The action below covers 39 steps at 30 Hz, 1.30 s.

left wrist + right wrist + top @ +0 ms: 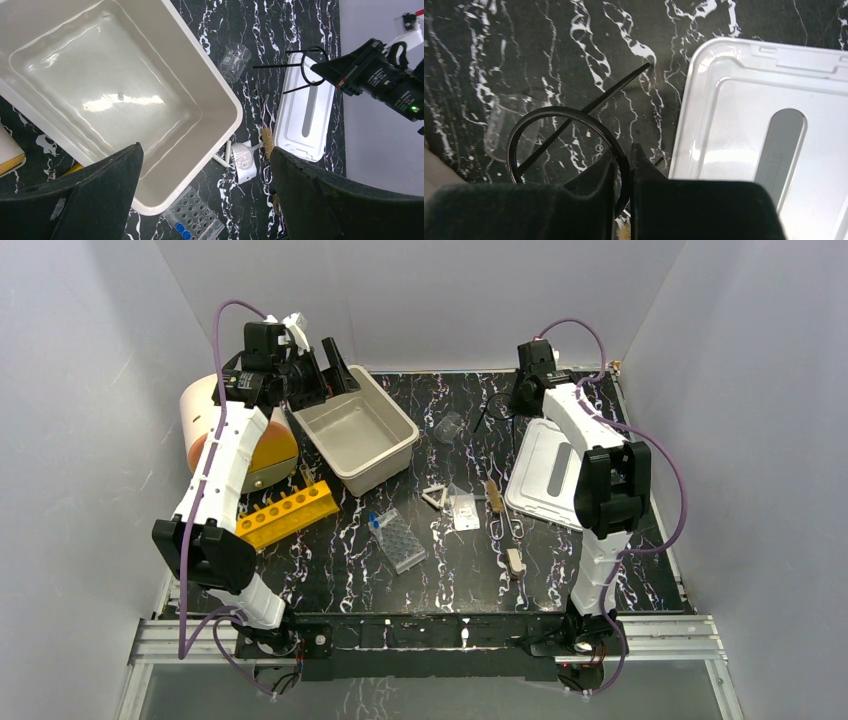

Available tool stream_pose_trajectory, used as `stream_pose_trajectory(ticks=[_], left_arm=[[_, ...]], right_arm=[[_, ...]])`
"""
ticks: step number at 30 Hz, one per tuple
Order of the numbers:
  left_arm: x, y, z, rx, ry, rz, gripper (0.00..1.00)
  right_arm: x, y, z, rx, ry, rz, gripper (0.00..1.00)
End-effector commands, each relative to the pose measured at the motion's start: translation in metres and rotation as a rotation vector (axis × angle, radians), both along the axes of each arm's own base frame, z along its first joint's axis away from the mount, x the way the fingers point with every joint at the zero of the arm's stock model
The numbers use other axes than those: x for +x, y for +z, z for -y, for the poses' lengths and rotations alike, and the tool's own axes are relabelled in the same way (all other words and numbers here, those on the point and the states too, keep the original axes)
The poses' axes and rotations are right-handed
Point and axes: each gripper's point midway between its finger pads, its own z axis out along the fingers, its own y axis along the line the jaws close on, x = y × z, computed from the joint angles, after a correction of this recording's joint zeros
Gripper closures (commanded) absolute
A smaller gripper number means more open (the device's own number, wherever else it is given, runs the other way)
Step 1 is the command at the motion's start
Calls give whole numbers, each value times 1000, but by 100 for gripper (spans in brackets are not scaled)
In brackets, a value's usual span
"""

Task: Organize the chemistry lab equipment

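I'll next carry the stand left in the top view with my right gripper and release it there.
My right gripper (512,400) (622,150) is at the back of the table, shut on the ring of the black wire stand (489,412) (619,86) (312,75). The ring's wire runs between the nearly closed fingertips. A small clear beaker (449,426) (504,130) (234,61) lies just left of the stand. My left gripper (340,365) (205,150) hangs wide open and empty above the beige tub's back left corner. On the black mat lie a yellow tube rack (288,513), a clear well tray (400,540) (197,215), a white triangle (435,497) and wooden clamps (493,497).
The beige tub (410,435) (220,90) sits at the back left with nothing in it. Its white grey-slotted lid (545,475) (749,100) (307,115) lies flat under the right arm. A white and orange round object (215,410) stands at the far left edge. Grey walls close in three sides.
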Motion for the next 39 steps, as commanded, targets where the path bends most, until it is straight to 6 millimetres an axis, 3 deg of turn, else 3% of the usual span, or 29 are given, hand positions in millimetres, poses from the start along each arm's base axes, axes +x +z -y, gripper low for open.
stream_pose_trajectory(ticks=[1,7,12,16,22,26,30,39], left_arm=[[-8,15,-3,3,9,38,2],[-15,23,-6,-12,37,52,2],[-23,36,-20,9,115,95,2],[-32,48,-32,17,184,135,2],[-52,65,-59,45,329,196,4],[-73,59,-78,45,436,206,4],[-89,66,-81,-1,473,243,4],[-101,62,-76,-43,465,196,5]], right_arm=[[28,109,-14,108,25,300,100],[25,186,-26,195,79,476,100],[12,242,-56,258,181,590,100],[-4,278,-105,274,307,657,100],[-36,309,-207,330,538,736,100],[-62,305,-268,363,686,737,100],[-77,276,-312,360,763,692,100],[-54,192,-347,281,719,572,100]])
